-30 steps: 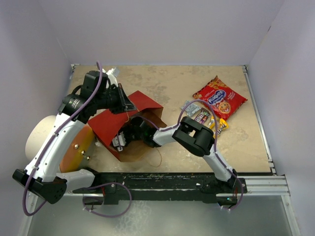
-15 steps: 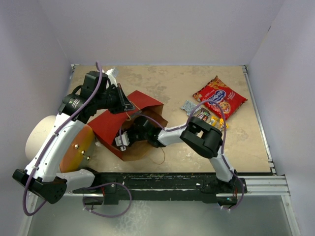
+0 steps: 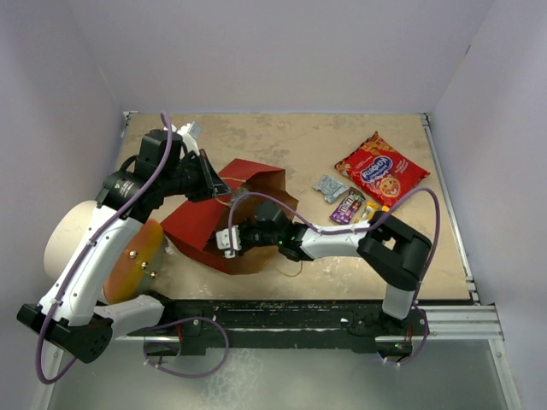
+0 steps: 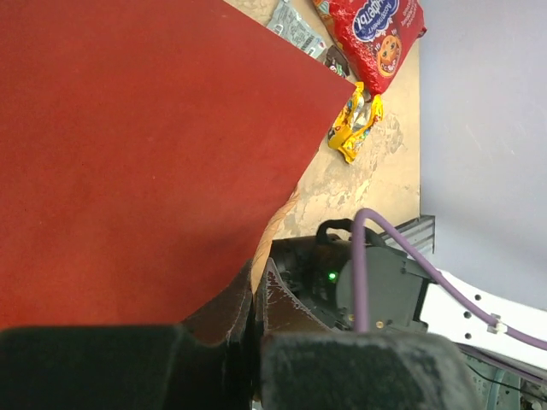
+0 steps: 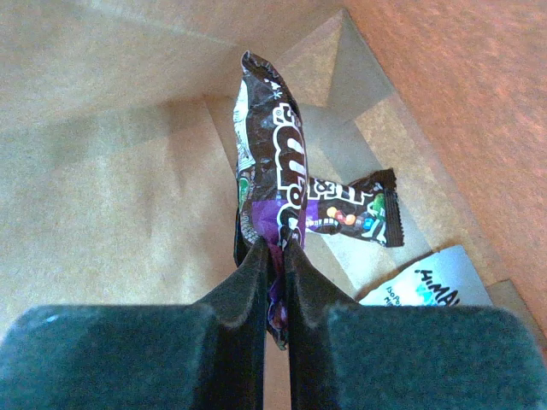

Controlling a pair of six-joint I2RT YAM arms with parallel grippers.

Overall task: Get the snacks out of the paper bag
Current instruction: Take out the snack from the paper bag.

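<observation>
Other snacks are lying together outside the bag. I will next move my right gripper out, to the right in the top view, and lower it onto the purple packet to let go.
The paper bag point(image 3: 201, 224) lies on its side at the left, red outside, brown inside point(image 5: 102, 188). My left gripper point(image 3: 212, 181) is shut on the bag's upper string handle point(image 4: 252, 278) and holds the mouth up. My right gripper point(image 3: 229, 242) reaches into the mouth and is shut point(image 5: 274, 248) on a dark purple-and-brown packet point(image 5: 272, 171). A small brown packet point(image 5: 355, 213) and a white packet point(image 5: 423, 282) lie deeper in the bag. On the table to the right lie the red cookie bag point(image 3: 380, 171), a silver-grey packet point(image 3: 329, 187), a purple packet point(image 3: 349, 205) and a yellow-orange packet point(image 3: 377, 209).
A white cylinder point(image 3: 73, 237) with an orange end point(image 3: 137, 256) lies at the left edge, against the bag and under my left arm. The bag's string handle point(image 3: 291, 272) trails on the table near the front rail. Walls enclose the table on three sides.
My right arm has stretched out low, its elbow moving right and down, and the gripper has drawn slightly right inside the bag. The bag's mouth has shifted a little to the right.
</observation>
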